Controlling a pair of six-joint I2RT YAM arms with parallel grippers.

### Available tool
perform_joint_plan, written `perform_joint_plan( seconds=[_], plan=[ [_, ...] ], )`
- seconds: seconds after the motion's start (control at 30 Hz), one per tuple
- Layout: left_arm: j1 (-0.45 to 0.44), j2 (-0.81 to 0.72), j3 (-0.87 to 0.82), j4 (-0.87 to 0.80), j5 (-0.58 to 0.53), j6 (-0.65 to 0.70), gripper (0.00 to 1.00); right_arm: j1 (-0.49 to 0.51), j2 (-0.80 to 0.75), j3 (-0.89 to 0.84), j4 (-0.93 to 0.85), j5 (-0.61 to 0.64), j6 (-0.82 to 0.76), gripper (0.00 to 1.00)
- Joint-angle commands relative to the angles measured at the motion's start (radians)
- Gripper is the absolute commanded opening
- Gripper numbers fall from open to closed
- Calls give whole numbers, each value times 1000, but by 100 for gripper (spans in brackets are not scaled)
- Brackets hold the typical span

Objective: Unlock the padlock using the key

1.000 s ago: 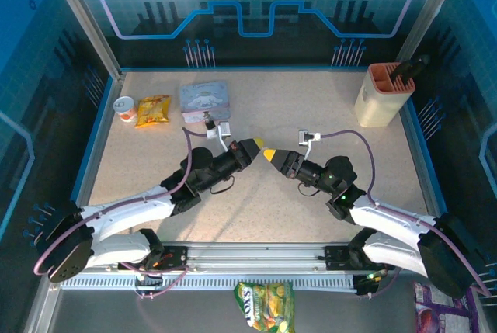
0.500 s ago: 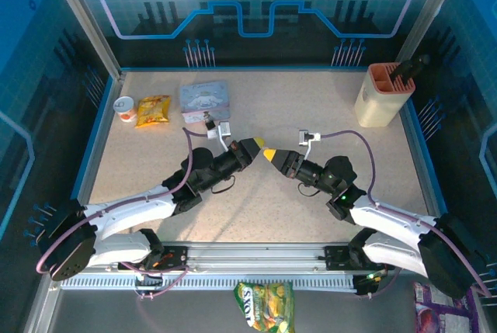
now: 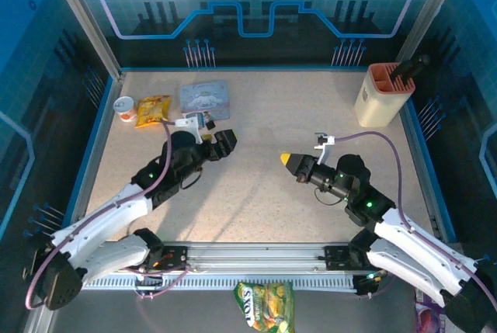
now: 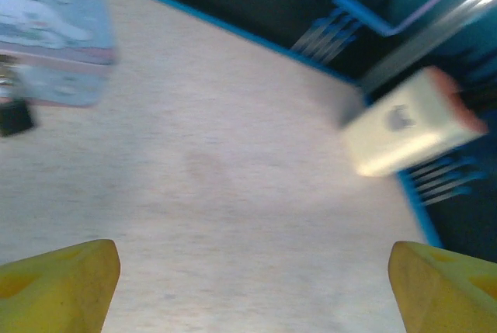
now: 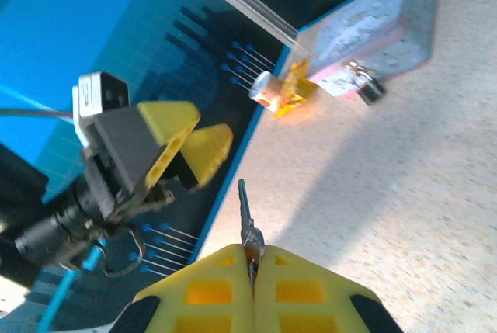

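Observation:
The left gripper needs to swing round to face the tin and then go down and outward before it closes on the padlock, because the padlock hangs below and outward.
The padlock is a tiny dark block with a thin shackle, hanging at the front of the grey-blue tin. It also shows blurred in the left wrist view as the padlock below the tin, and from above as the padlock. My right gripper is shut on the key, whose thin blade sticks out forward. From above, the right gripper hovers right of centre. My left gripper is open with nothing in it, near the tin; its yellow fingertips stand wide apart.
A cream holder with an orange top stands at the back right. A yellow snack packet and a small cup lie left of the tin. Another snack bag lies in front of the arm bases.
The two grippers met tip to tip at the table's middle; now they are apart. The left has swung back left toward the tin and opened. The right has drawn back right with the key.

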State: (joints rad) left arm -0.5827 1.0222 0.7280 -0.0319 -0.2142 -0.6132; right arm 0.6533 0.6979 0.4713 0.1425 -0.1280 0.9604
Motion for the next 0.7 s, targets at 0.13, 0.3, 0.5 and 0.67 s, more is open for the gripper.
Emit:
perform_joint_plan(
  seconds=[0.13,0.3,0.5,0.67],
  plan=[
    [146,298,136,-212,-47,233,82,11,-69,-9,-146,48,-72,0],
    [251,452,154,-83,40,213,78,16,-110,-37,-141,40,-62,0],
    [300,650,271,-50,57,202,73,17,-165,-47,-184,47,-73,0],
    [304,789,421,-116,15,217,73,17,-181,-57,-195,45,-79,0]
  ],
)
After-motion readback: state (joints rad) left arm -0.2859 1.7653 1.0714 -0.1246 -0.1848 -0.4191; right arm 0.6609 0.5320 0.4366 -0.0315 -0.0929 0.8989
